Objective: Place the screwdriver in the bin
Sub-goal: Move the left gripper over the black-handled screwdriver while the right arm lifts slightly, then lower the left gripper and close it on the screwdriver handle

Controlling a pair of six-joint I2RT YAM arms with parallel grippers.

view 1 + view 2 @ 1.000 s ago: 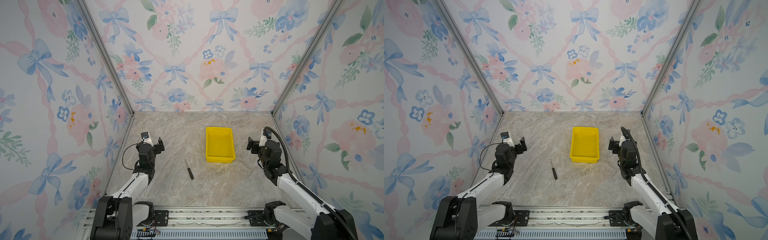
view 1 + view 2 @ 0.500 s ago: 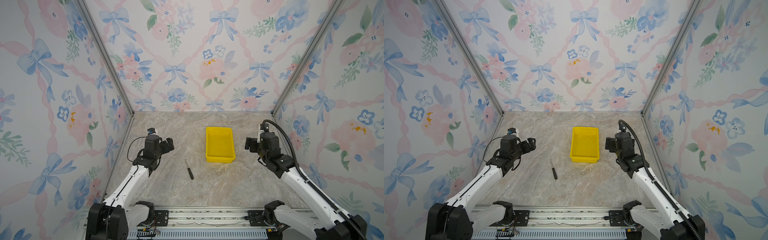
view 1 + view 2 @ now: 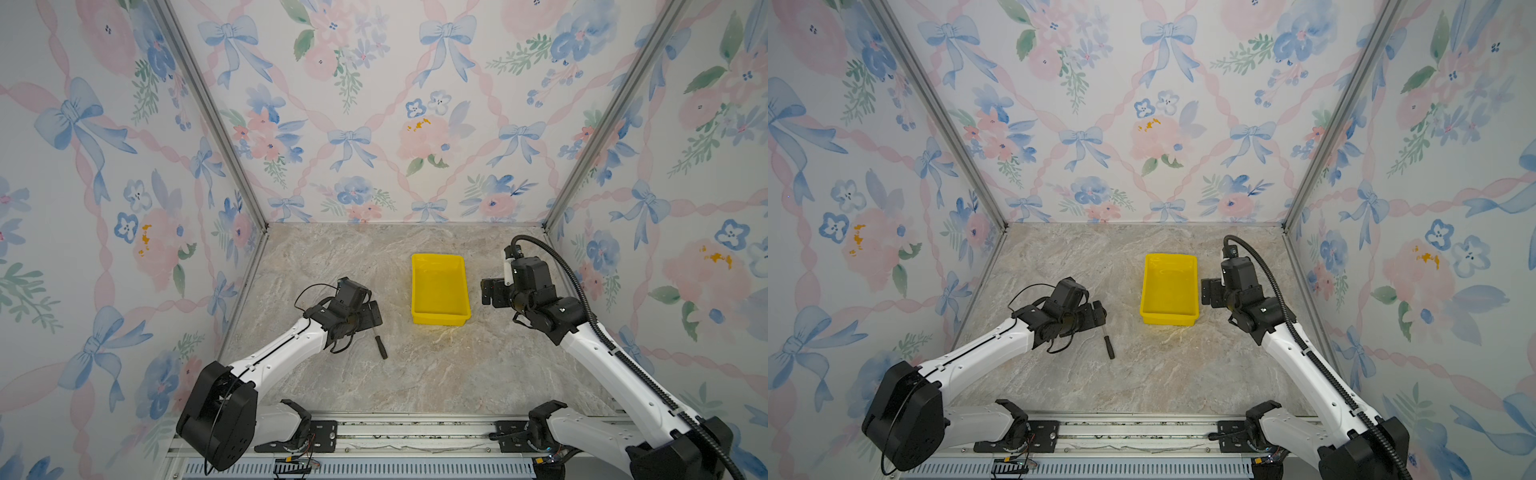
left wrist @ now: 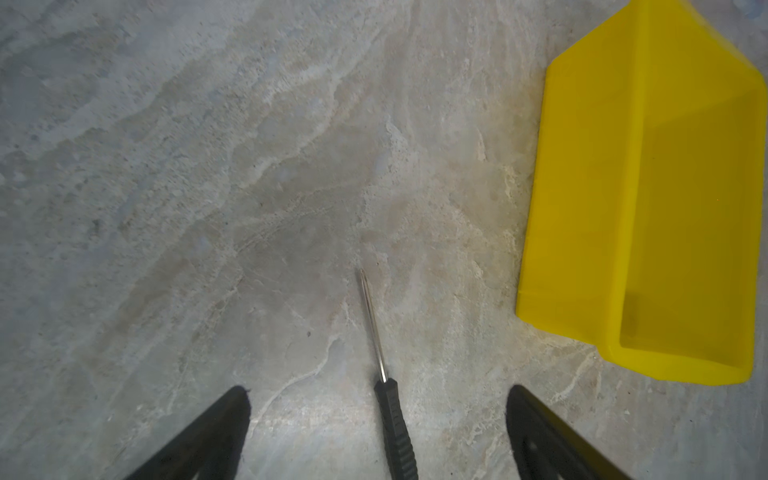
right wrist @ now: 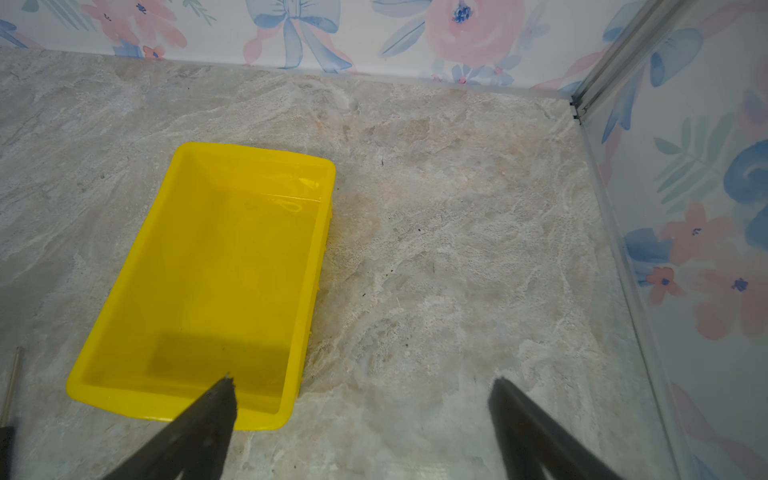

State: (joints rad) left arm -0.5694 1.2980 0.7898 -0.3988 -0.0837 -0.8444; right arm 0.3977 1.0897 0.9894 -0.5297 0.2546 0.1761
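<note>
Next, my left gripper moves back toward my base and down toward the tabletop and closes on the black handle just behind the shaft (image 3: 380, 344) (image 4: 392, 416), which is not yet between its wide-open fingers.
The screwdriver (image 3: 380, 348) (image 3: 1109, 348) lies flat on the marble table, left of and nearer than the bin, its black handle toward the front. In the left wrist view its handle (image 4: 395, 424) appears between my left gripper's (image 4: 377, 388) wide-open fingers, but that gripper is still well above the table and the handle is not yet between them. In both top views that gripper (image 3: 369, 316) (image 3: 1097, 315) hangs over the thin shaft end. The yellow bin (image 3: 440, 321) (image 3: 1169, 319) (image 4: 582, 208) (image 5: 249, 150) stands empty at mid-table. My right gripper (image 3: 489, 293) (image 3: 1209, 293) (image 5: 362, 380) is open and empty beside the bin's right wall.
Flowered walls close in the table on the left, back and right, with metal corner posts (image 3: 582, 137). A metal rail (image 3: 395, 432) runs along the front edge. Bare marble (image 3: 436, 374) lies in front of the bin.
My left arm has reached right and forward from the left wall to above the screwdriver. The right arm has risen and moved closer to the bin. Screwdriver and bin have not moved.
</note>
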